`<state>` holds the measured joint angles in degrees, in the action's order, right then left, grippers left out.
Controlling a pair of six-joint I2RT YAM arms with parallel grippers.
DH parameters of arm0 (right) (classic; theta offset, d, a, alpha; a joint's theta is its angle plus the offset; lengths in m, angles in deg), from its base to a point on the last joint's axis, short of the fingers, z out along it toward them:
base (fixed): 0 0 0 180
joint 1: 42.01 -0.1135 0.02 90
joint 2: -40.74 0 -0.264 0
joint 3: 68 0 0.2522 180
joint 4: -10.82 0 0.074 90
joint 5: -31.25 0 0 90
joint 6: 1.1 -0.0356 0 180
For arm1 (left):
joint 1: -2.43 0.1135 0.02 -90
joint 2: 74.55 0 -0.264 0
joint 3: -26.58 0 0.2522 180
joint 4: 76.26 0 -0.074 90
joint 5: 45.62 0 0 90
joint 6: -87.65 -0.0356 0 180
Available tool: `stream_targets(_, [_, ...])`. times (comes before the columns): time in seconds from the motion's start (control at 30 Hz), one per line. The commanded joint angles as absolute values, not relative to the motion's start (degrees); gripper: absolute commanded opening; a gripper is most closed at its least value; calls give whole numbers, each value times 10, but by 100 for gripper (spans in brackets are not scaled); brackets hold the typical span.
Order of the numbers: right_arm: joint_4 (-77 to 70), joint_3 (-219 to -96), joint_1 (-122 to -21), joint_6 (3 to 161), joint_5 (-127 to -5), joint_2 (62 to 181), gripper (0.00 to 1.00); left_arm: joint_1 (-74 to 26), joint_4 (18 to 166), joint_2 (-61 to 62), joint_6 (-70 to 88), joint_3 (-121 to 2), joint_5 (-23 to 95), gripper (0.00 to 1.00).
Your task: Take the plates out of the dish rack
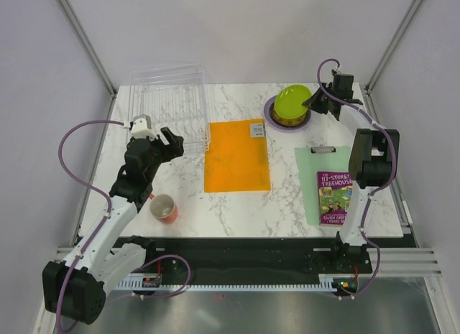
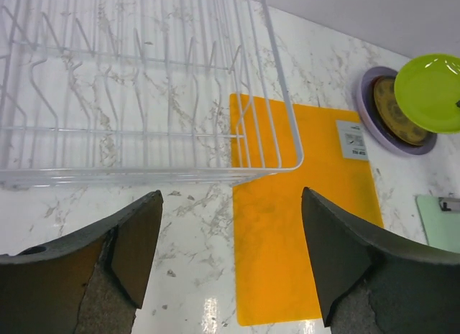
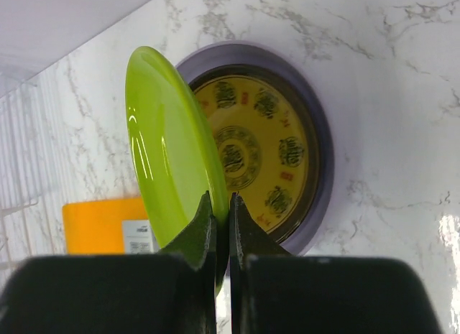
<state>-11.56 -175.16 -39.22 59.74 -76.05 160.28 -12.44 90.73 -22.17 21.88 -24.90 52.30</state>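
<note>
My right gripper moves down onto the patterned plate next, shifting slightly away from the rack, since the lime green plate (image 3: 169, 158) hangs above the stack, off toward the rack.
My right gripper (image 1: 310, 101) is shut on the rim of the lime green plate (image 3: 169, 158) and holds it tilted just above the stack at the back right. It also shows in the top view (image 1: 292, 102). The stack is the yellow patterned plate (image 3: 262, 151) inside a dark brown rim, on the large lavender plate (image 3: 325, 144). The clear dish rack (image 1: 169, 104) stands at the back left and holds no plates; its wire dividers show in the left wrist view (image 2: 144, 82). My left gripper (image 1: 162, 141) is open and empty just in front of the rack (image 2: 230, 233).
An orange folder (image 1: 237, 156) lies mid-table, right of the rack. A red mug (image 1: 164, 208) stands near the front left. A pale green clipboard (image 1: 320, 177) with a purple book (image 1: 334, 197) on it lies at the right.
</note>
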Motion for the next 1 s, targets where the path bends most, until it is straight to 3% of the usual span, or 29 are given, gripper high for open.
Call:
stream_targets(0.0, [-117,-1825,-374,595,-780,1657,2,-127,902,-243,173,-245,569,85])
stream_targets(0.07, [-114,-1839,-367,590,-791,1687,2,-126,902,-244,165,-246,576,93])
stream_targets(0.23, [-110,-1870,-361,576,-825,1725,3,-127,887,-245,158,-243,589,94])
stream_targets(0.6, [-83,-1834,-361,551,-934,1735,31,-127,885,-224,174,-245,572,94])
stream_targets(0.63, [-87,-1830,-361,552,-936,1734,37,-127,884,-223,175,-246,570,94])
stream_targets(0.67, [-90,-1825,-361,558,-939,1728,49,-127,883,-223,176,-246,569,94])
stream_targets(0.73, [-97,-1813,-361,566,-928,1719,56,-127,880,-223,179,-246,564,94])
stream_targets(0.77, [-99,-1802,-361,578,-920,1707,65,-127,878,-224,180,-247,563,94])
stream_targets(0.9, [-142,-1795,-361,620,-872,1669,74,-127,870,-228,182,-247,566,94])
stream_targets(0.93, [-152,-1797,-361,630,-862,1654,92,-127,869,-230,183,-247,569,94])
stream_targets(0.97, [-162,-1798,-361,638,-851,1644,97,-127,867,-230,183,-246,569,94])
